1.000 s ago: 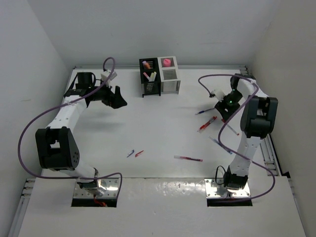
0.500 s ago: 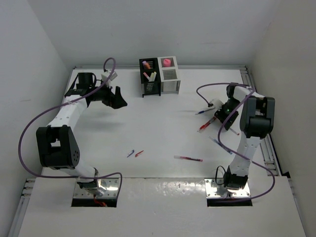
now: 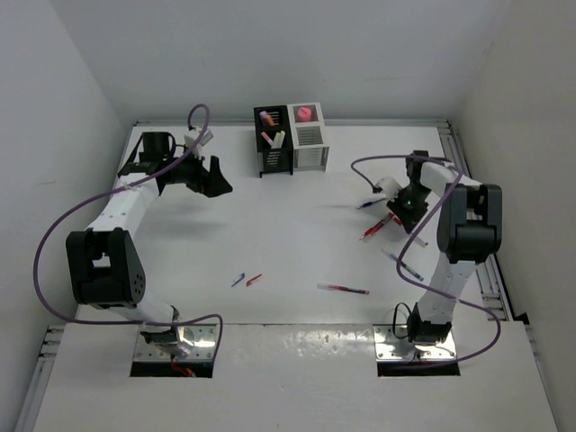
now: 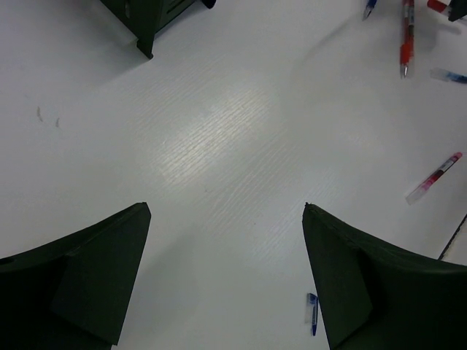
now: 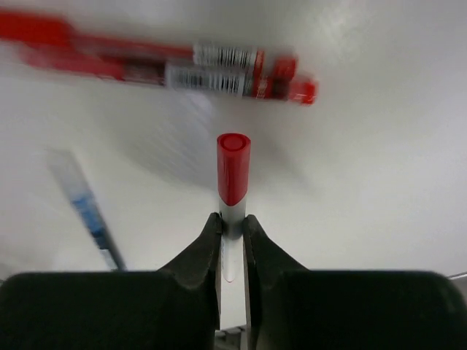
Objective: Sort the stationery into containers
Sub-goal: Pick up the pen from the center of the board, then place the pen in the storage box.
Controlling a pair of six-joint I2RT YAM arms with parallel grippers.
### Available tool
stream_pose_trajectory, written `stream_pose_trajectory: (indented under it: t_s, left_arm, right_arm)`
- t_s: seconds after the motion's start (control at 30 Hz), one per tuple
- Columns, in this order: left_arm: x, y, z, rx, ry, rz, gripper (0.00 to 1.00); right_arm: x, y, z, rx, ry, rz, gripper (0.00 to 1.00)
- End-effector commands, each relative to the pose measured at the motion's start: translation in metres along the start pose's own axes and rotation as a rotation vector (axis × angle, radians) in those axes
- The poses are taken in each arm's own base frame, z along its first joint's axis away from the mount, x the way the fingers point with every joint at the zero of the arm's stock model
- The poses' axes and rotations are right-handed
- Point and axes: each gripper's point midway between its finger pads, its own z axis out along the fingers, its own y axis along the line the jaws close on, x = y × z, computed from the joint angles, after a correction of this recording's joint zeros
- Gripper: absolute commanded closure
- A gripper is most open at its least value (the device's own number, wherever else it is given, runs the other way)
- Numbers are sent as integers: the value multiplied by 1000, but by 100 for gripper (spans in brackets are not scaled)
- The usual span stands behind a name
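Observation:
My right gripper is to lift outward past the white holder (image 3: 309, 137) next, and then it should come down over the near section of the black holder, where other slim pieces already stand.
The black holder (image 3: 274, 142) and the white holder (image 3: 309, 137) stand joined at the back middle, with a few pieces in the black one and a pink piece (image 3: 304, 113) in the white one. My right gripper (image 3: 402, 205) is shut on a thin pen with a red cap (image 5: 233, 171), held above two red pens (image 5: 182, 69) and a blue pen (image 5: 87, 211) on the table. My left gripper (image 3: 214, 180) is open and empty, left of the holders. Its fingers (image 4: 87, 270) frame bare table and a small blue piece (image 4: 311, 310).
Loose on the table are a red pen (image 3: 376, 227), a blue pen (image 3: 367, 204), a blue-white pen (image 3: 401, 265), a long red pen (image 3: 343, 289), and a small blue bit (image 3: 238, 279) beside a small red bit (image 3: 254, 280). Purple cables loop off both arms.
My right gripper has moved left and a little toward the front, over the pens at the right. The left arm has not moved.

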Motion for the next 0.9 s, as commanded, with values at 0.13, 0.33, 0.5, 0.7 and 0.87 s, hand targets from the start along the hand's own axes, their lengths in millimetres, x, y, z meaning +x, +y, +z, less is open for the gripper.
stream_pose_trajectory:
  t_s: [0.13,0.33,0.5,0.7,0.87]
  left_arm:
    - [-48,-19,-18,2,-204,53,8]
    - [-62,-10,-35,-131,-262,65,6]
    - [-56,12,-47,-239,-237,75,6]
    - [-47,32,-52,-266,-246,16,5]
    - [-42,45,-51,-264,-242,-53,5]
  right_arm:
    - [-167,3,-201,-37,-735,204,100]
    - [-301,17,-320,-16,-1430,231,100]
    - [-387,30,-353,-32,-1624,243,100]
    - [-463,38,-322,-8,-1700,210,100]
    - [-487,47,-290,-30,-1685,233,100]
